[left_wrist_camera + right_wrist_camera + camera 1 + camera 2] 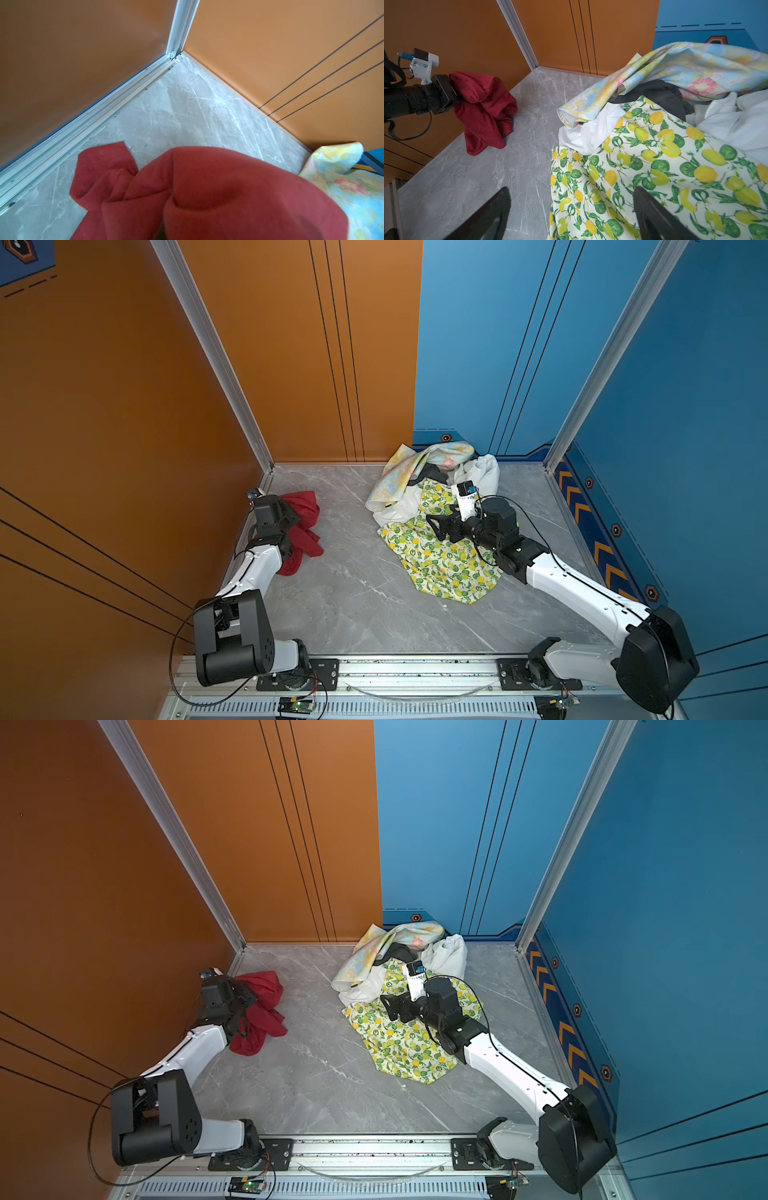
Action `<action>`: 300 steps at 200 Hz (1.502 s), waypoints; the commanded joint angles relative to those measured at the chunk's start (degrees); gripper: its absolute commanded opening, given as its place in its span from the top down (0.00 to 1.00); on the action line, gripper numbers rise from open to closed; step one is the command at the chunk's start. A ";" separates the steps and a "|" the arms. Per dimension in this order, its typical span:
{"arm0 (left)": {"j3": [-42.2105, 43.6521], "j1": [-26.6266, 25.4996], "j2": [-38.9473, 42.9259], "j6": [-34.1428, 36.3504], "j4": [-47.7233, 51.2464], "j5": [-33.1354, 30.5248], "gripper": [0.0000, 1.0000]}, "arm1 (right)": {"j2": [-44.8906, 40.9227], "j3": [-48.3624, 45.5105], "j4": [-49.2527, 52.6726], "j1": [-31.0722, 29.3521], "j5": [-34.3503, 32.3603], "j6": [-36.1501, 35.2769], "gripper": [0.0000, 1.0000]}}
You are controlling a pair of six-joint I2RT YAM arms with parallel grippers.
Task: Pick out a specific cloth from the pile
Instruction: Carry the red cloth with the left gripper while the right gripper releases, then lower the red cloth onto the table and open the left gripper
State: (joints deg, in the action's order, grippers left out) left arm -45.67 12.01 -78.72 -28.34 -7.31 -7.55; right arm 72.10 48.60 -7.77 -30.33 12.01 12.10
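The dark red cloth (305, 526) is clear of the pile, so my left gripper moves down toward its lower folds on the grey surface next and releases it.
The dark red cloth (305, 526) (266, 1006) is at the far left of the table, apart from the pile (399, 485). My left gripper (291, 516) (454, 97) is shut on its bunched upper end, and its lower folds rest on the grey surface. In the left wrist view the cloth (228, 187) covers the jaws. My right gripper (434, 526) (571, 191) is open and holds nothing. It hovers over the left edge of the lemon-print cloth (654, 166). The pile also holds a pastel floral cloth (675, 68), white fabric (591, 128) and a dark piece (654, 93).
The grey marble table (353, 605) is boxed in by an orange wall (124, 448) close beside the left gripper, an orange and blue back wall, and a blue wall (685, 448) on the right. A metal rail (415, 668) runs along the front edge.
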 commanded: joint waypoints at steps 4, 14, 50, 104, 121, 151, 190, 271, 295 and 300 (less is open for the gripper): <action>-4.18 0.36 -2.08 -0.67 10.19 -3.26 1.00 | -1.72 -2.18 -2.19 1.20 -0.22 1.09 0.07; -5.92 0.33 -3.51 -0.66 14.92 -3.65 1.00 | -2.06 -3.07 -2.55 1.70 -0.31 1.18 0.07; -10.06 0.43 -9.69 0.33 26.48 -2.28 1.00 | -4.00 -5.57 -2.22 3.80 -0.59 1.40 0.07; -18.04 -0.26 -20.33 2.21 35.20 -0.84 1.00 | -6.59 -8.52 -2.42 8.54 0.09 3.02 0.07; -19.89 -0.28 -22.60 2.88 36.75 0.15 1.00 | -6.92 -8.60 -2.34 9.53 0.38 3.20 0.07; -22.84 -0.33 -26.38 3.99 39.34 2.03 1.00 | -7.32 -8.49 -1.95 10.82 -0.05 3.37 0.07; -23.75 -0.16 -27.73 5.08 40.20 2.72 0.93 | -8.10 -7.74 -0.55 12.23 -0.19 3.37 0.07; -27.87 -1.06 -17.42 8.28 42.94 1.42 0.22 | -12.26 -1.78 9.30 15.32 -3.49 3.50 0.03; -28.34 -1.78 -14.70 9.50 43.18 1.78 0.03 | -13.06 0.23 12.20 15.71 -4.40 3.46 0.02; -28.25 -2.20 -14.12 9.82 43.17 1.24 0.01 | -13.18 0.58 12.74 15.80 -4.47 3.46 0.01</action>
State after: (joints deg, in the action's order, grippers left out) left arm -72.69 10.94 -96.12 -20.18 33.80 -6.52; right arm 60.31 46.24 -0.08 -15.05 9.82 15.11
